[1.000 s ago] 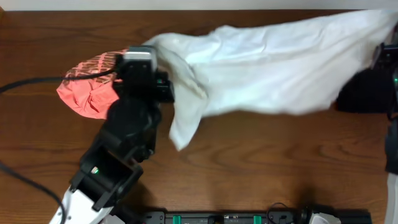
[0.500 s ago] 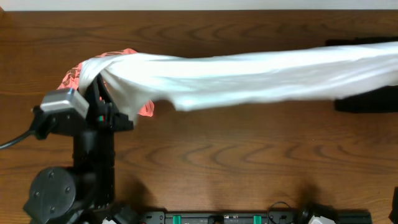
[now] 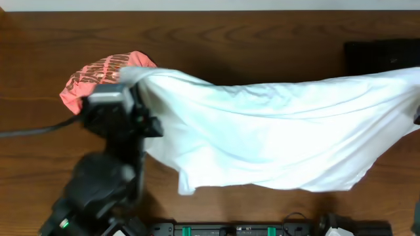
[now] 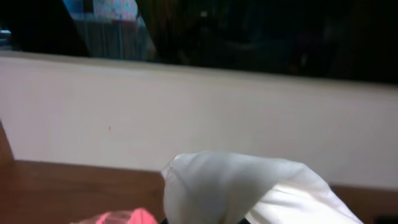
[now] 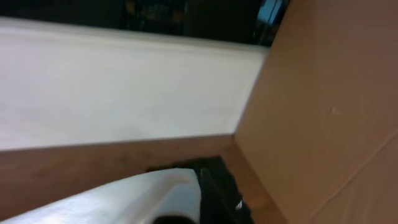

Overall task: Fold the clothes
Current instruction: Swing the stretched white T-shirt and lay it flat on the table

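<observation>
The bare far part of the tabletop is clear. I will next move my left gripper outward and down past the coral-pink shirt and let go of the T-shirt's white corner there.
The white T-shirt hangs spread in the air across the table, stretched between my two grippers. My left gripper is shut on its left corner, just right of the crumpled coral-pink shirt at the back left. The left wrist view shows the bunched white fabric covering the jaws, with pink shirt below. My right gripper holds the shirt's right end at the frame's right edge, mostly out of view. The right wrist view shows white fabric running into the jaws.
A black folded garment lies at the back right, partly under the white shirt; it also shows in the right wrist view. My left arm stands over the front left. A white wall borders the far edge.
The white shirt was a narrow taut band; now it has come toward the front and opened into a wide hanging sheet. My left gripper has moved right, uncovering the pink shirt.
</observation>
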`<state>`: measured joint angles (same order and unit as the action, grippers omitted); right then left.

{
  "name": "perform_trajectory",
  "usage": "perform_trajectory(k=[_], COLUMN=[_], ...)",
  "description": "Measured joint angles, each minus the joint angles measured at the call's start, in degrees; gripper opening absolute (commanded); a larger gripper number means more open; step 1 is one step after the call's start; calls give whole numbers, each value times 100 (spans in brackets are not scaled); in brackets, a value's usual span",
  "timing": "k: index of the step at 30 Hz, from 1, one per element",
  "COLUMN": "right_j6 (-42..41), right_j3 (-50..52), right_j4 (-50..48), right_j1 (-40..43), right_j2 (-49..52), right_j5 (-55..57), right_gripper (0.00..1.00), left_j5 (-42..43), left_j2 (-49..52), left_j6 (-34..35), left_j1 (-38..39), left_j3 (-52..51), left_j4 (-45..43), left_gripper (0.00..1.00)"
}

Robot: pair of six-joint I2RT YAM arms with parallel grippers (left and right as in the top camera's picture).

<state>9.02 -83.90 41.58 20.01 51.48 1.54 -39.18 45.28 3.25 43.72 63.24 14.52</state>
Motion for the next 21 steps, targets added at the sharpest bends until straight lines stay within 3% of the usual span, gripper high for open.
perform_trajectory(k=[12,21], right_j6=[52,245], right_j3=[0,2], right_j4=[184,-404], right_j1=[0,0], right_j2=[1040,2398], right_j5=[-225,-914], right_gripper=[1,1], left_j5=[20,20], left_j2=[1600,2470], left_j6=[107,424], left_j1=[0,-372], left_j3=[0,0], left_j4=[136,-20], left_gripper=[6,6])
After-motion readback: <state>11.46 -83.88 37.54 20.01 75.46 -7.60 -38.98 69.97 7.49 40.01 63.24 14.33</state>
